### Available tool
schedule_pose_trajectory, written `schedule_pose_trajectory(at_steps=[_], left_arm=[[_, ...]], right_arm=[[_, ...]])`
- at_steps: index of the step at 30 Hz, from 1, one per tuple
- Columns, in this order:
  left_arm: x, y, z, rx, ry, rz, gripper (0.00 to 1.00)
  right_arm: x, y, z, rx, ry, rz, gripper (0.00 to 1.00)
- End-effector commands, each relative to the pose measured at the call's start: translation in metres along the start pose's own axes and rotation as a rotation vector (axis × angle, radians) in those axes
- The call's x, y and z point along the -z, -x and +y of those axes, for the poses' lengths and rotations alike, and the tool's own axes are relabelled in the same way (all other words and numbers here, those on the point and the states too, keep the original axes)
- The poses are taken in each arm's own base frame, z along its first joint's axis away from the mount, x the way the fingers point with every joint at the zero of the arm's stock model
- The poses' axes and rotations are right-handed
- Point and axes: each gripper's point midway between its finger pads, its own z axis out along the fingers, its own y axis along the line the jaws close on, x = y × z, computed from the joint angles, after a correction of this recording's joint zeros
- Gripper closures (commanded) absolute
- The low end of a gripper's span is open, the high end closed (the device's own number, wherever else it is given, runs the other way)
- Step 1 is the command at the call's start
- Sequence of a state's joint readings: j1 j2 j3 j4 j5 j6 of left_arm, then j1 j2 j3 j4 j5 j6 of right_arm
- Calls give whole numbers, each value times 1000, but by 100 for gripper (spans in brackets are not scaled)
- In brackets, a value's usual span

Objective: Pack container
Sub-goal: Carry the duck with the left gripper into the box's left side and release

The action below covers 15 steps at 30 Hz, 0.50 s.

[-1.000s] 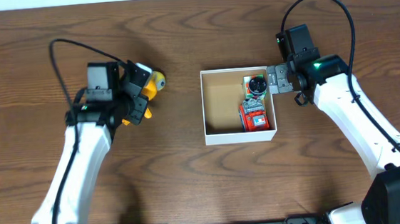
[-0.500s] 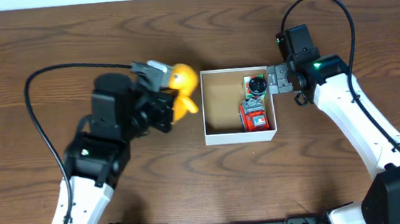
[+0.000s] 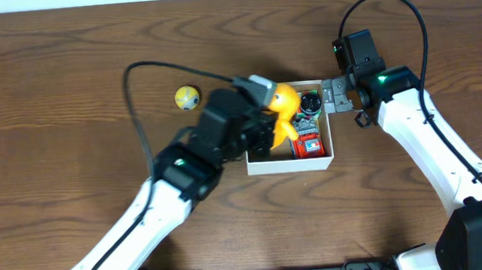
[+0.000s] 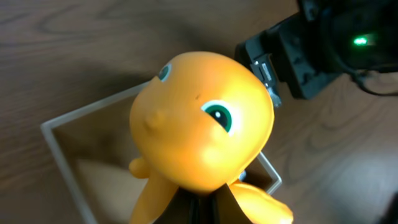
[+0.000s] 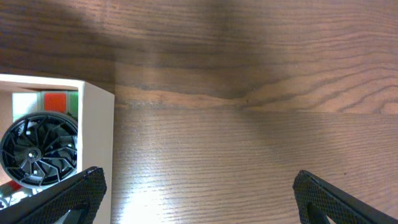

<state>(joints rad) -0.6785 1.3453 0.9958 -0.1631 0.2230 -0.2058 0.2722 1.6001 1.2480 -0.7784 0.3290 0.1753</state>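
I need to carry the orange toy figure (image 3: 284, 107) down into the container next with my left gripper, over an empty part of the container's bottom beside the red and green toy.
The container (image 3: 288, 161), a shallow white-walled box with a brown floor, sits at the table's middle. My left gripper (image 3: 267, 120) is shut on an orange toy figure (image 3: 284, 107) and holds it above the container's left half; the toy fills the left wrist view (image 4: 202, 127). A red and green toy with a black wheel (image 3: 309, 123) lies in the container's right side, also seen in the right wrist view (image 5: 37, 149). My right gripper (image 3: 335, 95) is open and empty, at the container's upper right corner (image 5: 96, 124).
A small yellow ball (image 3: 187, 97) lies on the wooden table left of the container. The right arm's black body (image 4: 311, 50) shows beyond the box in the left wrist view.
My left arm has swung right with the orange toy, from the table's left to above the container. The yellow ball stays where it lay. The right arm has not moved.
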Motion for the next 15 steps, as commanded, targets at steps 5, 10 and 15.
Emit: schedule_pose_trajectory(at_steps=[5, 10, 15], left_arm=[[-38, -15, 34, 113, 168, 16, 94], [-50, -27, 40, 115, 183, 56, 94], [-48, -23, 39, 113, 178, 42, 27]], right_arm=[[8, 9, -4, -27, -1, -31, 1], [8, 9, -4, -27, -1, -31, 1], [8, 9, -4, -27, -1, -31, 1]])
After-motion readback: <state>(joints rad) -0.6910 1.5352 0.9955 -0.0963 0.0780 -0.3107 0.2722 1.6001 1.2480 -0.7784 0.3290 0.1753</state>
